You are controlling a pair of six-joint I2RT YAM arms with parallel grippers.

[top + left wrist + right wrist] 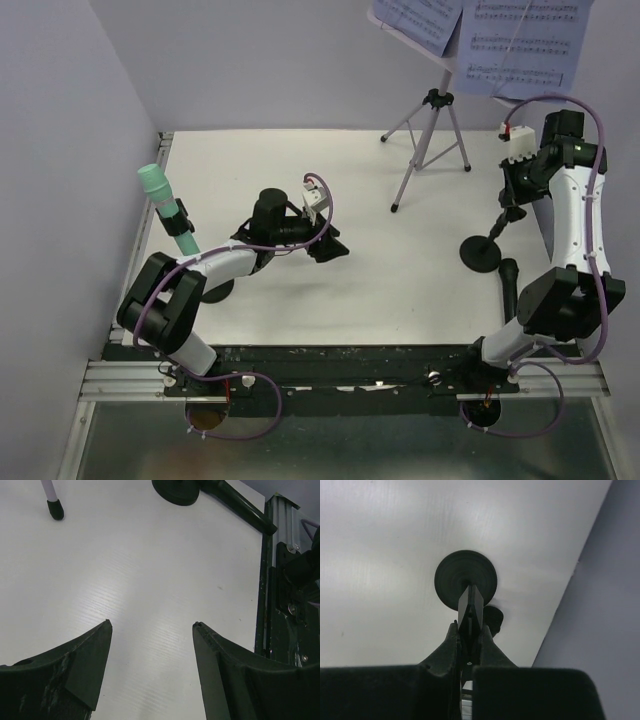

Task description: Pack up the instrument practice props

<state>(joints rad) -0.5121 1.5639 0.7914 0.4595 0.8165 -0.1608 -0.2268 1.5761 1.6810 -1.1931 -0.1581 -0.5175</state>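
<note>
The right gripper shifts the pole toward that wall next, then opens off the top clip of the pole.
My right gripper point(512, 214) point(469, 626) is shut on the top clip of a short black round-based pole point(483, 254) point(465, 579) that stands at the table's right. A black microphone point(510, 282) point(493, 618) lies just beside the pole's base. On the left, a mint-green microphone point(160, 195) stands tilted in a second black holder, its base mostly hidden behind my left arm. My left gripper point(325, 247) point(151, 624) hovers open over bare table near the middle, nothing between its fingers. A silver tripod point(430, 140) carries sheet-music pages point(520, 45) at the back right.
In the left wrist view a tripod foot point(55, 510) shows at the top left, and the pole's base point(176, 490) and the black microphone point(240, 507) at the top. Purple-grey walls close the left, back and right sides. A metal rail point(340, 375) runs along the near edge.
</note>
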